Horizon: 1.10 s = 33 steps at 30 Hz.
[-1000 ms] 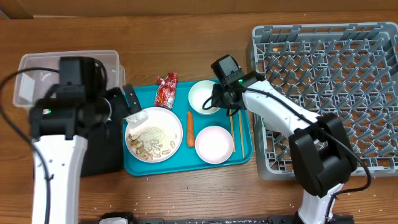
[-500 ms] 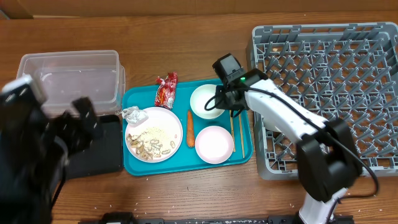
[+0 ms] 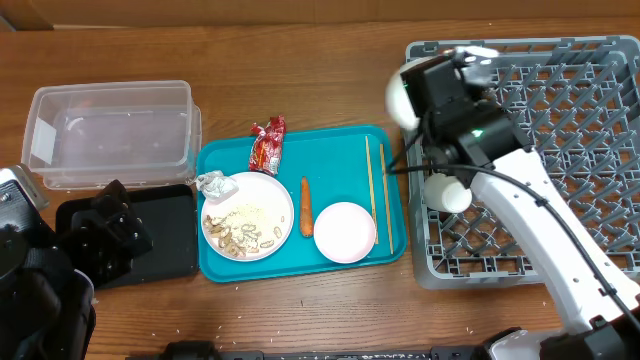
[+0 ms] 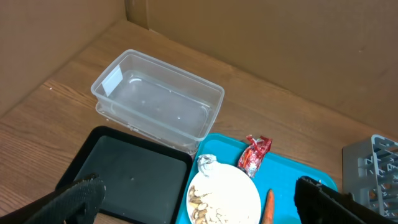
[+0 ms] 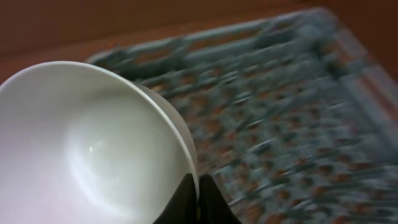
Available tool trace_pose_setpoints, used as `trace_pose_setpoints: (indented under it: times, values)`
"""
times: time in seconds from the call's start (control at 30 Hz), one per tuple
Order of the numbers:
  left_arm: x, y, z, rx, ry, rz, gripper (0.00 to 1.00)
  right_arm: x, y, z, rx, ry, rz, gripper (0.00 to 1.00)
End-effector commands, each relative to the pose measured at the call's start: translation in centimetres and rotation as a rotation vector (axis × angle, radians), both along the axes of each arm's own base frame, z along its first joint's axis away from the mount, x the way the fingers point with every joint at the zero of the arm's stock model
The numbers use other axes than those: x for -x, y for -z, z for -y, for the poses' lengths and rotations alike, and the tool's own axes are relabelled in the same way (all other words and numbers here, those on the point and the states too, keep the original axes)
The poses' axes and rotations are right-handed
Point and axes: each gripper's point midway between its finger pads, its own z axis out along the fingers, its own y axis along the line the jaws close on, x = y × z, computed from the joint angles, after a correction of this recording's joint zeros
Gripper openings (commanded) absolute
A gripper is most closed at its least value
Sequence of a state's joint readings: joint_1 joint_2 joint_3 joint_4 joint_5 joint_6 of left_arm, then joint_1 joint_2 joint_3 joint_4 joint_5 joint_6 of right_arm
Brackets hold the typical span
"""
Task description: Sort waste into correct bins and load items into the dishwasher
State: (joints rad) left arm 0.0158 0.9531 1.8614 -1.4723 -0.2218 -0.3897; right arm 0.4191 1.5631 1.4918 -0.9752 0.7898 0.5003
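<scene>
The empty wires of the rack are below my right gripper and to its right in the overhead view. I will turn my right gripper that way, lower it and release the bowl.
My right gripper (image 5: 198,198) is shut on the rim of a small white bowl (image 5: 93,149). It holds the bowl in the air over the left end of the grey dish rack (image 3: 560,120), which shows blurred in the right wrist view (image 5: 298,124). In the overhead view the bowl (image 3: 397,97) shows beside the gripper (image 3: 412,100). My left gripper (image 4: 202,202) is open and empty, high above the black bin (image 4: 124,180) and the teal tray (image 4: 292,171). In the overhead view it sits at the lower left (image 3: 110,225).
The teal tray (image 3: 225,270) holds a plate of food scraps (image 3: 248,215), a foil ball (image 3: 212,183), a red wrapper (image 3: 267,145), a carrot (image 3: 306,205), a second white bowl (image 3: 345,231) and chopsticks (image 3: 375,185). A clear container (image 3: 110,135) stands behind the black bin (image 3: 165,235).
My right gripper has lifted the small white bowl off the tray and carried it right to the rack. My left arm has drawn back to the lower left.
</scene>
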Motion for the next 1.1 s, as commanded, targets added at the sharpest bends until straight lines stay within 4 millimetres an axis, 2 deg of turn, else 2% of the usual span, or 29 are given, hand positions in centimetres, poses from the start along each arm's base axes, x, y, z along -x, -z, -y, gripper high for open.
trace_pose_setpoints:
  times: [0.0, 0.07, 0.17, 0.3, 0.37, 0.53, 0.7, 0.83, 1.07]
  values:
    - [0.1, -0.3, -0.5, -0.018, -0.025, 0.006, 1.00, 1.5, -5.3, 7.4, 0.346, 0.302, 0.143, 0.04]
    - [0.1, -0.3, -0.5, -0.018, -0.025, 0.006, 1.00, 2.1, -6.0, 9.6, 0.393, 0.379, 0.149, 0.04]
    - [0.1, -0.3, -0.5, -0.018, -0.025, 0.006, 1.00, 2.6, -5.9, 12.6, 0.397, 0.457, 0.131, 0.04]
    - [0.1, -0.3, -0.5, -0.018, -0.025, 0.006, 1.00, 2.6, -3.8, 15.7, 0.325, 0.505, 0.067, 0.04]
    - [0.1, -0.3, -0.5, -0.018, -0.025, 0.006, 1.00, 2.2, -2.4, 16.4, 0.287, 0.502, 0.028, 0.04]
    - [0.1, -0.3, -0.5, -0.018, -0.025, 0.006, 1.00, 1.0, 0.7, 16.7, 0.330, 0.502, -0.062, 0.04]
    - [0.1, -0.3, -0.5, -0.018, -0.025, 0.006, 1.00, -0.4, 5.3, 15.9, 0.376, 0.460, -0.195, 0.04]
    - [0.1, -0.3, -0.5, -0.018, -0.025, 0.006, 1.00, -0.8, 7.1, 14.9, 0.403, 0.427, -0.250, 0.04]
    - [0.1, -0.3, -0.5, -0.018, -0.025, 0.006, 1.00, -0.9, 8.9, 14.8, 0.428, 0.412, -0.309, 0.04]
